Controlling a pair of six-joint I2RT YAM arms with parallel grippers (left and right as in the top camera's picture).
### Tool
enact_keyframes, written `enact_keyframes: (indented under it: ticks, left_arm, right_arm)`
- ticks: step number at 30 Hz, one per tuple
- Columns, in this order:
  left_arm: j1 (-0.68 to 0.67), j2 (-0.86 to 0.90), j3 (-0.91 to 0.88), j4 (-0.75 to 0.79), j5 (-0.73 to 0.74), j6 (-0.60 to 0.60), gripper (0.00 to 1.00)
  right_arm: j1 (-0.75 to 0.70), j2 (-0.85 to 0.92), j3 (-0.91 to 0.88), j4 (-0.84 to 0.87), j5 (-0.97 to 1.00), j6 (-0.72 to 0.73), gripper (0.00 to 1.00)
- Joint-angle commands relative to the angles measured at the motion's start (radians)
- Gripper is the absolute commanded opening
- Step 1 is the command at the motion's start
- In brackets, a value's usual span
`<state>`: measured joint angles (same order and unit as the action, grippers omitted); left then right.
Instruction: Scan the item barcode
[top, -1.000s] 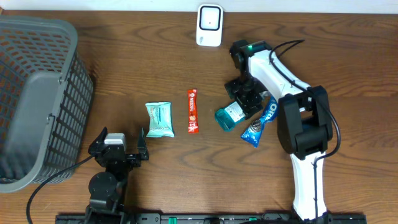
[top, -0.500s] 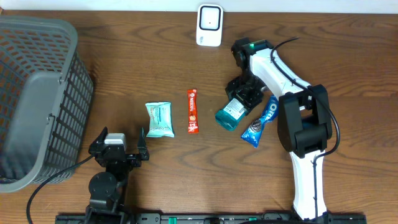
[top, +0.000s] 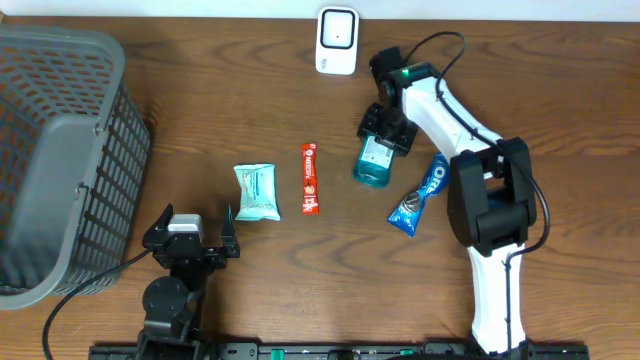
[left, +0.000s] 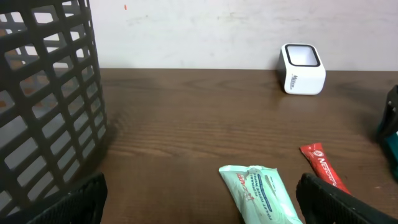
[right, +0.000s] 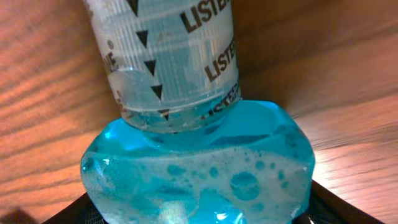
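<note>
I need to swing and turn my right gripper to the left in the overhead view next. Then I need to release the bottle (top: 373, 163) on the tabletop in front of the scanner, because that spot is empty.
My right gripper (top: 386, 133) is shut on a clear mouthwash bottle (top: 373, 163) of blue liquid, held a little below and to the right of the white barcode scanner (top: 337, 41). In the right wrist view the bottle (right: 186, 124) fills the frame, its blue body wedged between my dark fingers (right: 326, 205) at the bottom corners. Whether the bottle touches the table is unclear. My left gripper (top: 196, 246) rests open near the front edge, with nothing between its fingers (left: 74, 202).
A pale green wipes pack (top: 256, 191) and a red sachet (top: 310, 179) lie mid-table. A blue cookie pack (top: 420, 193) lies right of the bottle. A grey mesh basket (top: 60, 160) stands at the left.
My right gripper closed on the bottle and moved it back toward the scanner, turning it from a slanted lie to nearly straight. The left arm stayed still.
</note>
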<state>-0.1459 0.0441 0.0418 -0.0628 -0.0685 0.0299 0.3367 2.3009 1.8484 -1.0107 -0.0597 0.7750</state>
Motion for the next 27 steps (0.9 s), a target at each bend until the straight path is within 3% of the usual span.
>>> enact_keyframes:
  ticks: [1, 14, 22, 27]
  left_arm:
    - [0.001, 0.0, -0.032, -0.014, 0.006, -0.001, 0.98]
    - [0.001, 0.0, -0.032, -0.014, 0.006, -0.001, 0.98]
    - [0.001, 0.0, -0.032, -0.014, 0.006, -0.001, 0.98]
    - [0.001, 0.0, -0.032, -0.014, 0.006, -0.001, 0.98]
  right_arm:
    - [0.019, -0.129, -0.003, 0.006, 0.168, -0.051, 0.43]
    - [0.122, -0.255, -0.004, 0.015, 0.356, -0.042, 0.39]
    - [0.232, -0.253, -0.013, 0.064, 0.571, 0.053, 0.38]
    - [0.309, -0.253, -0.028, 0.086, 0.69, 0.186, 0.39]
